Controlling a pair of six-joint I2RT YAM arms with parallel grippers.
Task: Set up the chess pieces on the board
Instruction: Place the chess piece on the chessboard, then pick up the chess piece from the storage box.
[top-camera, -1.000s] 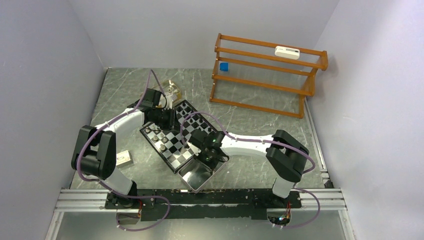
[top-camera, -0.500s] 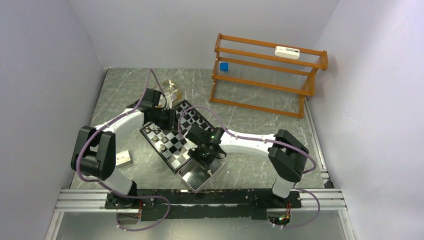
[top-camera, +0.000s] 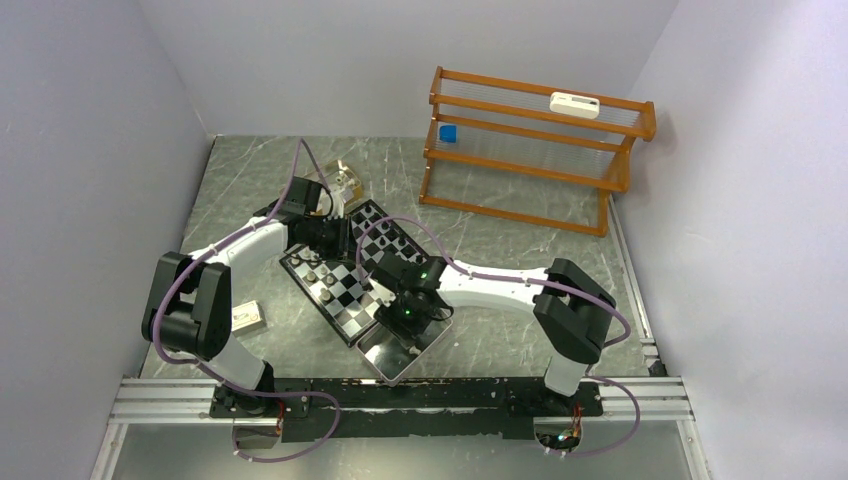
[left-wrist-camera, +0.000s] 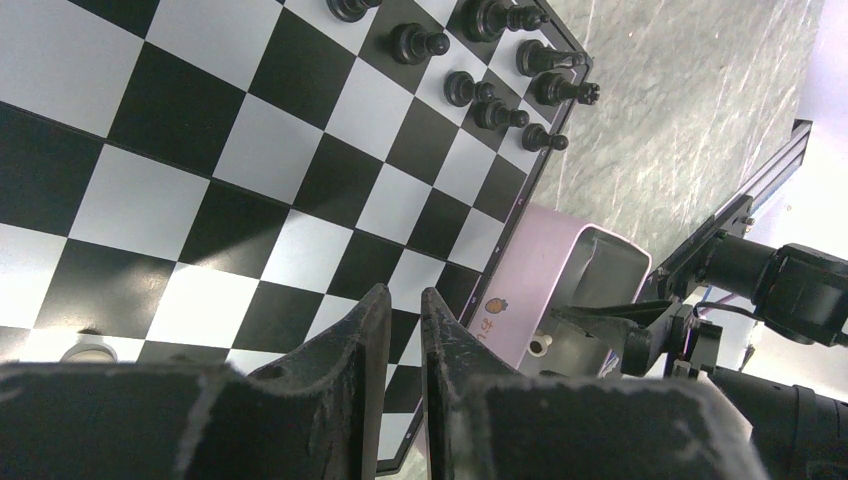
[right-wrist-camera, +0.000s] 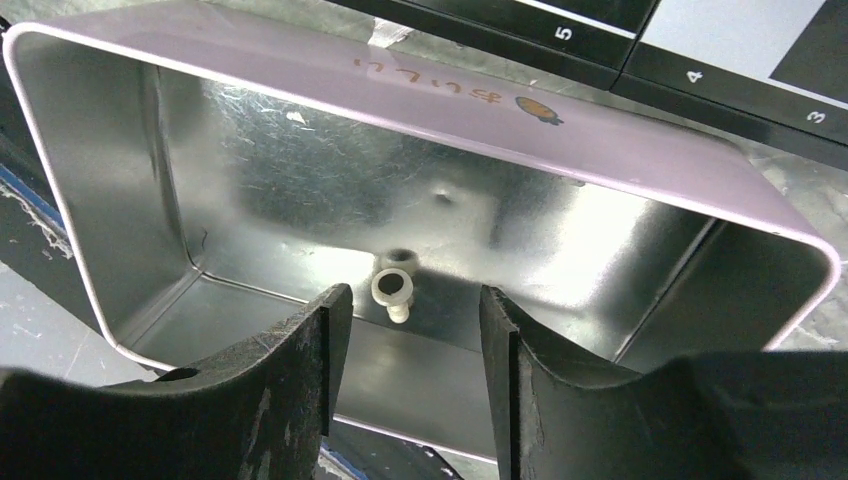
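The cream chess piece's round base (top-camera: 414, 350) (right-wrist-camera: 392, 286) faces the gripper's fingers, so my right gripper needs to go down into the metal tray next, with its open fingers on both sides of that base.
The board (top-camera: 345, 285) lies mid-table, with black chess pieces (left-wrist-camera: 480, 90) in rows at one end and pale ones (top-camera: 325, 280) toward the other. My left gripper (left-wrist-camera: 404, 300) hovers low over bare squares, its jaws shut to a thin slit with nothing in them. A pale piece (left-wrist-camera: 85, 350) peeks out beside its left finger. My right gripper (right-wrist-camera: 415, 300) stands open above the shiny metal tray (right-wrist-camera: 600, 150). One cream chess piece (right-wrist-camera: 392, 290) lies on its side on the tray floor just beyond the fingertips, untouched. In the top view the right gripper (top-camera: 398, 312) is over the tray (top-camera: 375, 350).
The tray touches the board's near edge (right-wrist-camera: 700, 60). A gold box (top-camera: 345, 182) sits behind the board. A wooden rack (top-camera: 535, 150) with a blue cube (top-camera: 448, 133) stands at the back right. A small pale block (top-camera: 247, 317) lies by the left arm.
My right gripper's jaws have spread apart and its wrist has shifted a little left over the tray. The left arm has stayed where it was.
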